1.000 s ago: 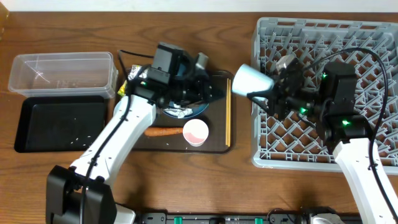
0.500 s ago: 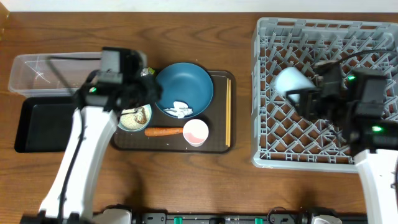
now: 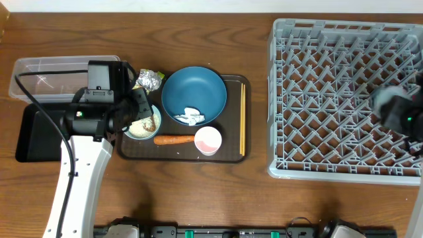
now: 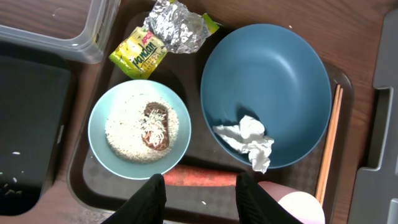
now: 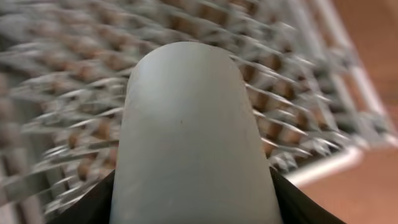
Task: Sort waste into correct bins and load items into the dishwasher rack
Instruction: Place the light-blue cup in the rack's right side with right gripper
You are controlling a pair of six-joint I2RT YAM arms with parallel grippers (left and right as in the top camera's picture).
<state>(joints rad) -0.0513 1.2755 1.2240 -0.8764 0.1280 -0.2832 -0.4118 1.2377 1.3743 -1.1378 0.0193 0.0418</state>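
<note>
My right gripper will next carry the light-blue cup (image 5: 193,124) back and down, to the right in the overhead view, into the rack's near corner, where slots are empty.
In the left wrist view my left gripper (image 4: 202,202) hangs open and empty above the orange carrot (image 4: 202,178). Ahead of it sit the small light-blue bowl (image 4: 139,129) of rice with a brown lump, the blue plate (image 4: 273,74) with a white tissue (image 4: 249,140), and a silver-and-yellow wrapper (image 4: 168,31). The pinkish-white cup (image 3: 207,140) and the chopsticks (image 3: 242,119) lie on the brown tray. My right gripper (image 5: 193,199) is shut on the light-blue cup (image 5: 193,124) over the grey rack (image 3: 330,99). Overhead, that arm (image 3: 402,112) is a blur at the rack's right side.
The clear tub (image 3: 59,76) and the black tray (image 3: 36,132), with a few rice grains in it, stand left of the brown serving tray (image 3: 231,153). My left arm (image 3: 82,152) reaches over the black tray. Bare wooden table (image 3: 198,198) runs along the front.
My left arm has swung left off the blue plate, and the wrapper now lies at the tray's back left corner. My right arm has carried the cup rightward across the rack.
</note>
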